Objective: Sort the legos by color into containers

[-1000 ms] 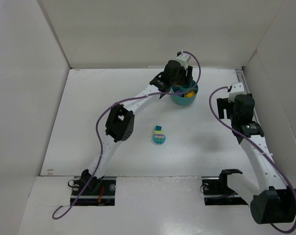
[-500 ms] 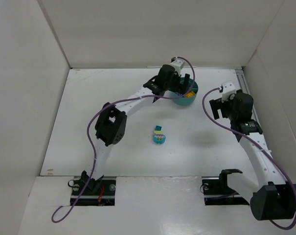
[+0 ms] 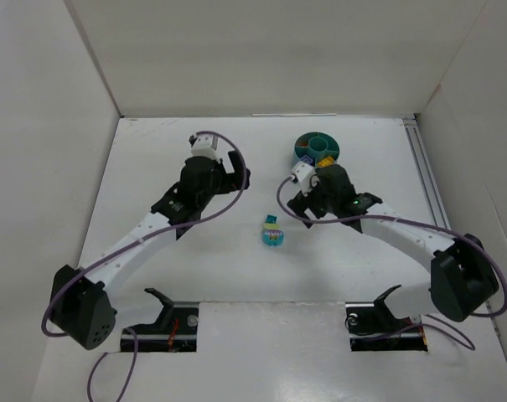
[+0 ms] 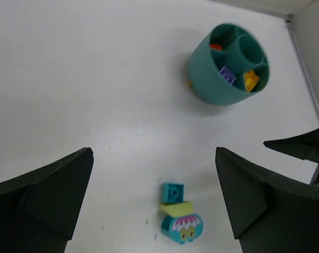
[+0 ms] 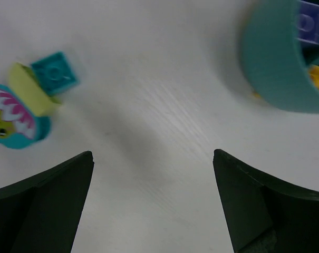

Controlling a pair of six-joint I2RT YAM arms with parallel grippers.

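Observation:
I should move my right gripper left in the top view, back and down, around the round teal brick, as its sides are uncovered.
The teal tub stands at the back of the table, with orange-red, purple and yellow legos in separate wedges. On the table in the middle lie a small teal brick, a light green piece and a round teal brick with a flower print, all touching. My left gripper hangs open and empty left of the tub, its jaws framing the three loose pieces. My right gripper is open and empty, low between the tub and the teal brick.
White walls enclose the table on the left, back and right. A tiny yellow bit lies against the tub's outer base. One finger of the right gripper shows at the edge of the left wrist view.
My left gripper opened over the tub, then drew back left, away from it. My right arm swung in from the right side to the middle, beside the loose pieces.

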